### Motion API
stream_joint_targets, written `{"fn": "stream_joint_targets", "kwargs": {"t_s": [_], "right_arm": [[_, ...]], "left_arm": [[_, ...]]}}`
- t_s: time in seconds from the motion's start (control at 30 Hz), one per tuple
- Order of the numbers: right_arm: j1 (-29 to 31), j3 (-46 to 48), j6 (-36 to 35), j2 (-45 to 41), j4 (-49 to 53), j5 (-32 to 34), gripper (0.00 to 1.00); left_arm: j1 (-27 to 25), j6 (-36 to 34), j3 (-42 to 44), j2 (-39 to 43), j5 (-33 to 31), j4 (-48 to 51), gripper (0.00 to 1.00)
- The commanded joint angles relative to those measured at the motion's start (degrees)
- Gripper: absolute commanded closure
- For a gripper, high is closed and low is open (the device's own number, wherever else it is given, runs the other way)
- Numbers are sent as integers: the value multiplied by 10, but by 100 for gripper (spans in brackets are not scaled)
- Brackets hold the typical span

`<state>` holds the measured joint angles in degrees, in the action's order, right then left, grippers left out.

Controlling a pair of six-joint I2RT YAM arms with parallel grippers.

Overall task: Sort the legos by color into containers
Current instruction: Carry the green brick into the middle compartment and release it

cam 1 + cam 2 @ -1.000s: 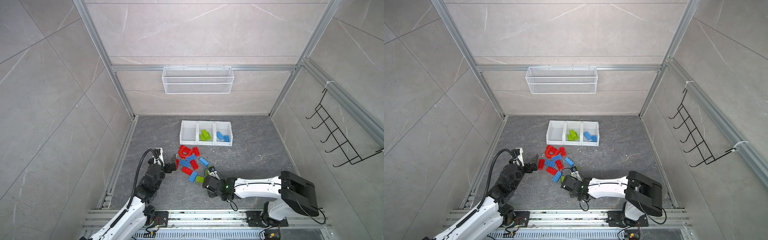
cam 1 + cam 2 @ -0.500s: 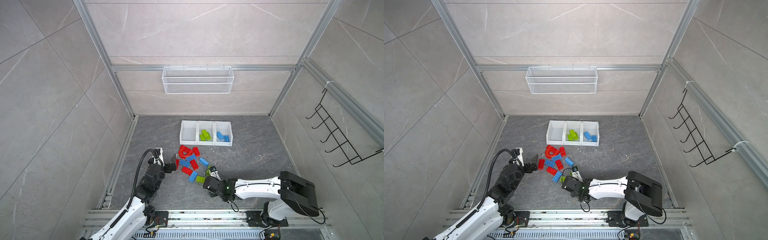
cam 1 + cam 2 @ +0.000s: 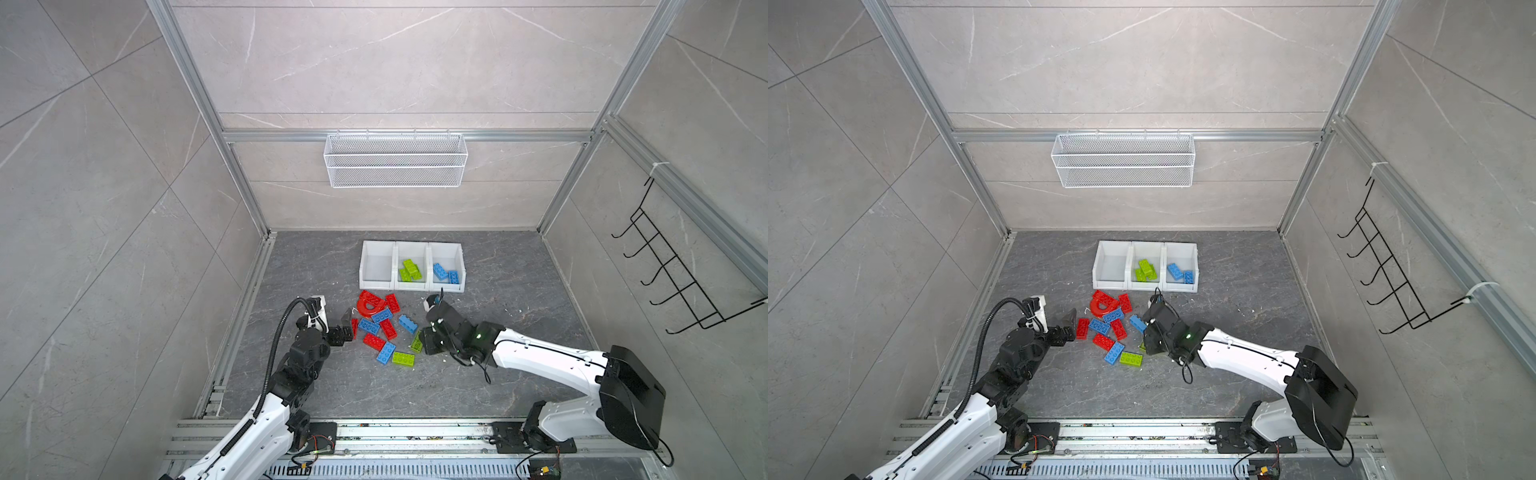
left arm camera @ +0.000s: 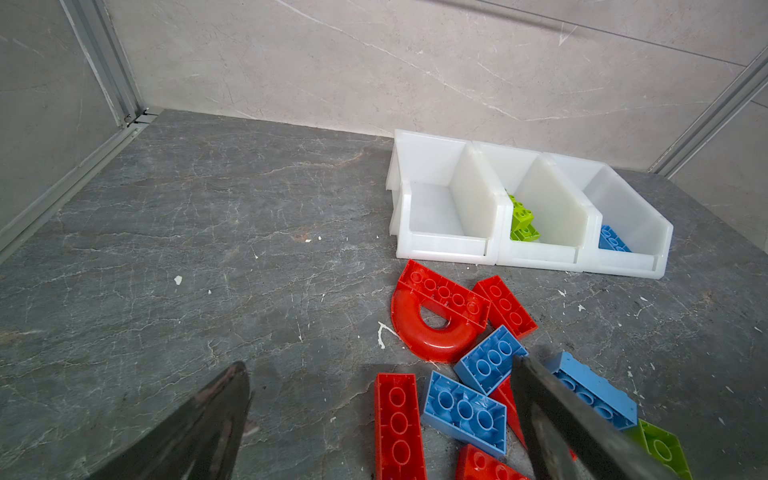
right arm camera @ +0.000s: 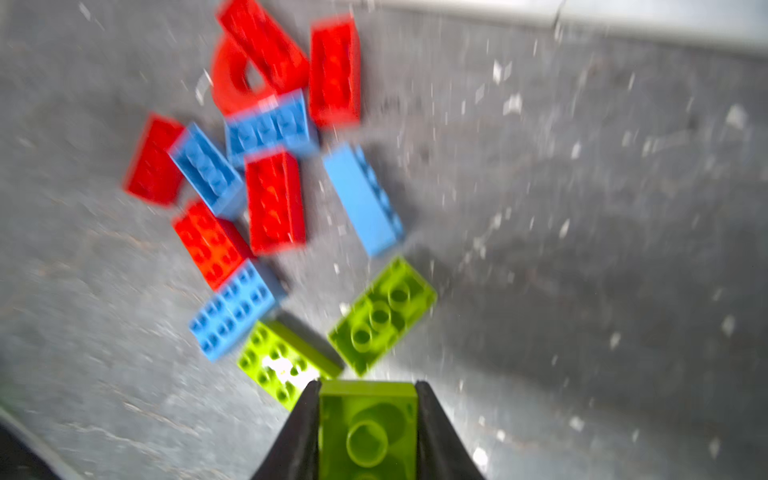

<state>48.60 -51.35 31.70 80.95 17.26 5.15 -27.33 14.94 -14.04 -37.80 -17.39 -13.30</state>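
Next, my right gripper rises from the heap of legos, carries the green lego outward over the green legos and releases it, since the middle container [image 3: 412, 269] already holds those.
Loose red, blue and green legos [image 3: 382, 328] lie in a heap on the grey floor in front of the containers [image 3: 376, 286]. The left container holds nothing, the middle one green legos [image 3: 410, 269], the right one blue legos [image 3: 440, 272]. My right gripper [image 5: 368, 384] is shut on a green lego [image 5: 368, 432], just above the heap's right edge [image 3: 422, 343]. The top views hide that lego under the gripper. My left gripper [image 4: 379, 363] stands open at the heap's left edge [image 3: 348, 326], its fingers on either side of an upturned red lego [image 4: 397, 424]. A red arch [image 4: 432, 345] lies near the left container.
A white wire mesh basket [image 3: 395, 160] hangs on the back wall. A black hook rack [image 3: 673, 274] sticks out from the right wall. Aluminium rails run along the floor's left edge [image 3: 245, 316]. White flecks dot the floor.
My right gripper has closed on the green lego, and its wrist has swung up and back toward the containers. The left arm has stayed put.
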Motion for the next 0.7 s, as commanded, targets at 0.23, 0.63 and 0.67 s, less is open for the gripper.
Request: {"fn": "stream_joint_targets", "kwargs": {"t_s": [0.23, 0.63, 0.67], "right_arm": [[-127, -275, -131, 199, 8, -154, 77], [-222, -458, -132, 389, -8, -188, 78], [-225, -462, -130, 394, -9, -186, 77]], "left_arm": [[4, -7, -5, -7, 7, -23, 0], [4, -11, -4, -5, 2, -22, 0], [4, -11, -4, -4, 3, -22, 0]]}}
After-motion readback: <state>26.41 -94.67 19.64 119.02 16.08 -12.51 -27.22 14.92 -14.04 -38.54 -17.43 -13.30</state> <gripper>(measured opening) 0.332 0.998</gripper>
